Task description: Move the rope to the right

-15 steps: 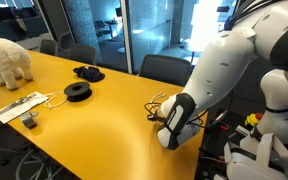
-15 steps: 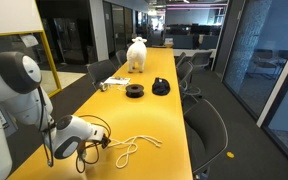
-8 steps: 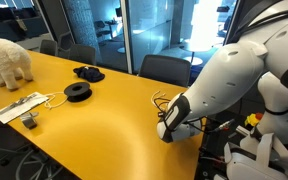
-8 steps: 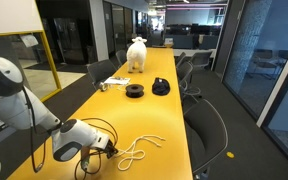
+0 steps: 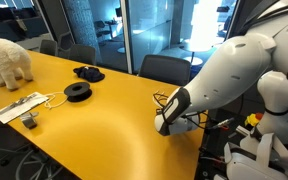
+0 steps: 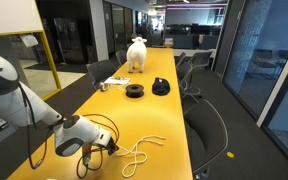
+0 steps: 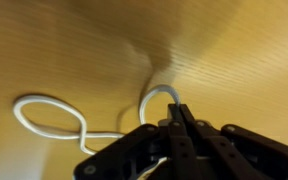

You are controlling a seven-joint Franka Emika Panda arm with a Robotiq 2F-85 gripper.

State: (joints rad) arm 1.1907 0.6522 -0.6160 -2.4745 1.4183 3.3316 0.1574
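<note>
Next, the gripper swings low over the bare table toward the table's front end and releases the rope's bend there, since the gripper's shut fingers hold the bend.
The rope [image 6: 139,153] is a thin pale cord in loose loops on the yellow table [image 6: 154,100], near its front end. In the wrist view the rope [image 7: 54,125] curves in a figure-eight and one bend runs up into the jaws. My gripper [image 7: 176,108] is shut on that bend of rope, with both black fingers pressed together. In an exterior view the gripper [image 6: 112,148] is low over the table at the rope's left end. In an exterior view the arm [image 5: 199,85] hides most of the rope; the gripper [image 5: 164,125] is at the table's edge.
A black round spool [image 5: 77,91] and a dark cloth-like object [image 5: 88,72] sit mid-table. A flat white sheet with a loose white cord beside it lies nearby. A white plush sheep [image 5: 6,60] stands at the far end. Office chairs [image 6: 194,80] line the table.
The gripper has moved with a bend of the rope in it; the rope's loops have shifted and stretched along the table. The arm has swung slightly.
</note>
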